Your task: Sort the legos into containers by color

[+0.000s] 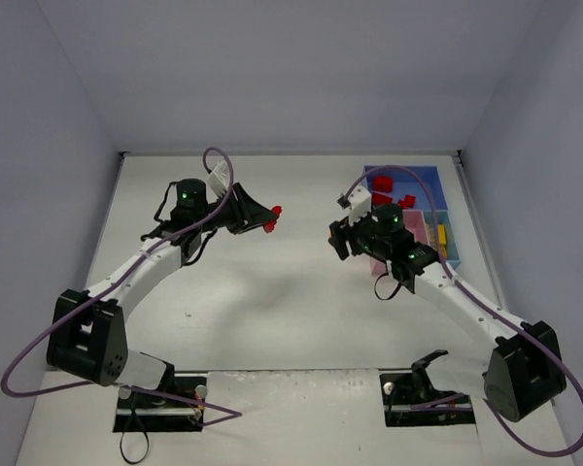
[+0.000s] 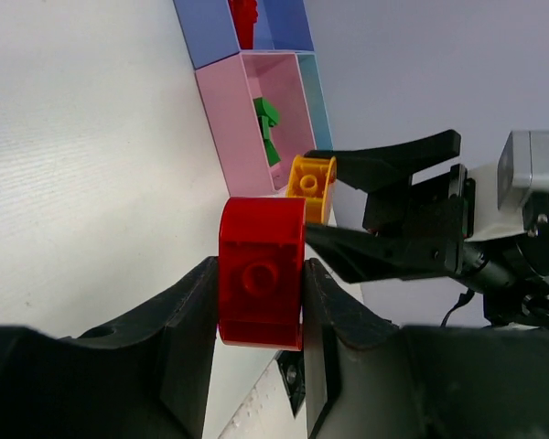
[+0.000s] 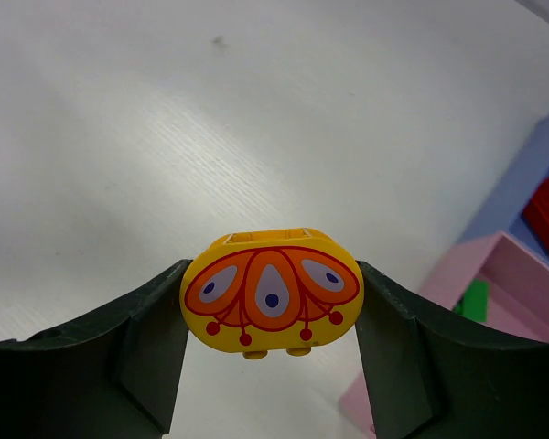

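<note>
I should release the yellow lego with my right gripper over the light-blue container, right in the top view, with the yellow ones.
My left gripper is shut on a red lego, held above the table centre; the lego also shows in the top view. My right gripper is shut on a yellow lego with an orange and red print, held above the table just left of the tray. In the left wrist view the yellow lego sits between the right fingers. The joined containers lie at the right: the blue one holds red legos, the pink one holds green legos, and the light-blue one holds yellow legos.
White walls close the table at the back and sides. The two grippers face each other over the middle of the table, a short gap apart. The arm bases and purple cables are at the near edge.
</note>
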### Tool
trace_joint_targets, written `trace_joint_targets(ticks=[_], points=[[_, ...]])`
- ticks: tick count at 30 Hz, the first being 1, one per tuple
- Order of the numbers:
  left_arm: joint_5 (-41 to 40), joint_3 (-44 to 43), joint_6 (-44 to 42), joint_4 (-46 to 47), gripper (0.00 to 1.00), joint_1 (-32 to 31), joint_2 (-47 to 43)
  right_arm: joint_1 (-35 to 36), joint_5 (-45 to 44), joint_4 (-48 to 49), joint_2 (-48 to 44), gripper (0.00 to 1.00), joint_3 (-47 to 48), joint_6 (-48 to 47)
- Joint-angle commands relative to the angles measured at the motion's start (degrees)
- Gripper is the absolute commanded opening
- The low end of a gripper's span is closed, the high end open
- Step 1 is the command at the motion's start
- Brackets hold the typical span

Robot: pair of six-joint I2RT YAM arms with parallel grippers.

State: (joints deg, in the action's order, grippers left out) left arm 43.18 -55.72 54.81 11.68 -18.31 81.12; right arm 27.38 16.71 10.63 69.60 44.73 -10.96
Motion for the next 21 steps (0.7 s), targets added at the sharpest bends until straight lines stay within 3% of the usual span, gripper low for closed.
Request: trace_joint_targets(ticks=[1, 6, 8, 15, 21], points=[[-0.46, -2.46, -3.29, 0.54, 0.12, -0.24, -3.95, -1.35, -12.63, 2.11, -3.51, 0.0, 0.71, 6.18], [-6.25, -3.25, -9.97, -9.38, 0.12, -0.41, -6.67, -7.24, -32.76, -3.93, -2.37, 0.0, 2.9, 21.66], [-7.58, -3.16, -12.35, -11.58, 0.12, -0.42, -8.16, -11.7, -35.5, -6.23, -1.49, 0.0, 3.96, 30.15], [-11.62, -1.67, -16.13, -17.57, 0.12, -1.47, -11.95, -26.12, -38.77, -12.83, 1.84, 0.0, 6.15, 49.87], [-13.65, -0.44, -17.63, -18.98, 0.12, -3.05, -13.62, -34.65, -38.07, -16.16, 8.69, 0.07, 10.46, 58.14]])
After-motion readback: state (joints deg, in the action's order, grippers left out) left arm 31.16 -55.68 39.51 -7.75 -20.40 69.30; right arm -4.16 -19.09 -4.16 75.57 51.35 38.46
